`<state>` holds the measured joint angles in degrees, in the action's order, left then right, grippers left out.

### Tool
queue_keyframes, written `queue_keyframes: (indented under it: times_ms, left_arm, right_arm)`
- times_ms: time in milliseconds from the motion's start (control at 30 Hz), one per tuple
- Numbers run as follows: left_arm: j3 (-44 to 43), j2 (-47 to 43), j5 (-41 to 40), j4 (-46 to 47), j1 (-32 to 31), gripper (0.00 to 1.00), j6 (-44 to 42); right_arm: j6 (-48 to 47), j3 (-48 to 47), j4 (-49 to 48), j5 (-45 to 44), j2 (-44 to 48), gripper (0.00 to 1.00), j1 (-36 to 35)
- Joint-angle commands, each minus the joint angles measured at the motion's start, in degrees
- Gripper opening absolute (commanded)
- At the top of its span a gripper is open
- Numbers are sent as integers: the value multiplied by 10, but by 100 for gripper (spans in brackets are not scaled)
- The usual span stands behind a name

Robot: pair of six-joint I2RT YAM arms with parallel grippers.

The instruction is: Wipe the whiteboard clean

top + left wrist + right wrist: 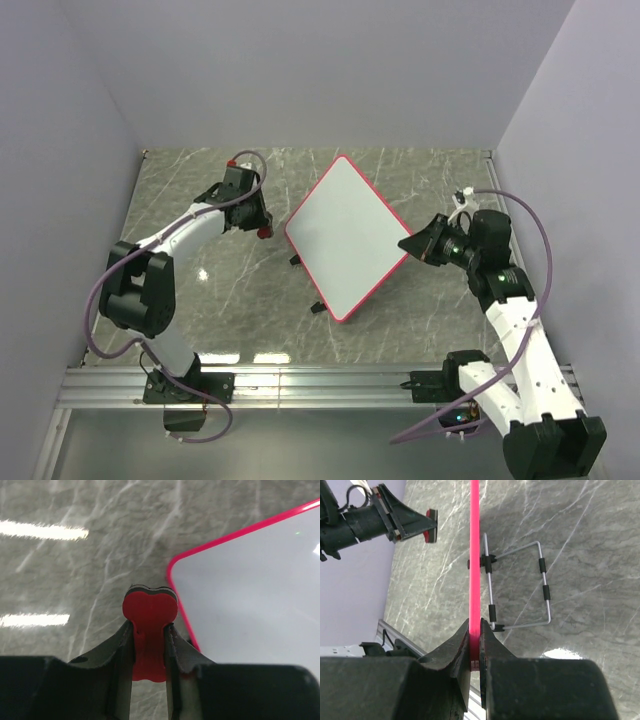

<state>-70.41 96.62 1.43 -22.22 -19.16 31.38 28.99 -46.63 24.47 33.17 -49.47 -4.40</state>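
Note:
I will move my left gripper back and down next, away from the board's corner, to let go of the red-and-black eraser (149,611) on the tabletop, because the board looks blank.
The whiteboard (345,235) is white with a thin red-pink frame and lies turned like a diamond in the middle of the marble table; its surface looks blank. My right gripper (412,243) is shut on its right edge, seen edge-on in the right wrist view (475,580). My left gripper (262,222) is shut on the small red-and-black eraser (149,611) just left of the board's left corner (175,567). The eraser also shows in the right wrist view (430,525). It sits beside the board, over the table.
A wire stand (520,587) with black sleeves rests on the table under the whiteboard. Black feet (317,308) show at its lower left edge. An aluminium rail (320,380) runs along the table's near edge. Walls close in on the left, back and right.

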Motion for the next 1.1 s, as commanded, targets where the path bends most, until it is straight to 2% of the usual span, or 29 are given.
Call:
queue_keyframes:
  times_ms: [0, 267, 467, 500, 633, 667, 733, 867, 900, 967, 1000, 1067]
  left_arm:
    - [22, -49, -51, 2, 1, 0, 18]
    - [81, -57, -106, -9, 6, 1, 40]
    - [122, -45, -129, -8, 10, 7, 52]
    - [125, -41, -131, -10, 9, 11, 54]
    - [138, -40, -147, -18, 10, 17, 57]
    - [139, -43, -150, -19, 10, 21, 58]
    - [144, -46, -154, -20, 10, 37, 59]
    - [150, -42, -163, -22, 10, 58, 58]
    - [150, -41, -163, -21, 10, 63, 58]
    - [153, -40, -161, -20, 10, 68, 61]
    - [154, -40, -160, -21, 10, 72, 62]
    - [155, -40, -161, -21, 10, 75, 63]
  right_arm:
    - [0, 29, -37, 8, 41, 0, -11]
    - [7, 108, -45, -2, 108, 0, -16]
    - [18, 149, -53, -7, 145, 0, -21]
    - [19, 159, -54, -8, 148, 0, -21]
    - [29, 176, -60, -9, 168, 0, -24]
    - [31, 177, -59, -10, 170, 0, -23]
    - [33, 179, -53, -10, 173, 0, -23]
    - [35, 177, -36, -18, 191, 0, -25]
    - [34, 170, -29, -22, 192, 3, -24]
    - [30, 161, -11, -33, 197, 21, -24]
    - [29, 150, 3, -37, 199, 40, -24]
    - [30, 139, 16, -44, 207, 56, -23]
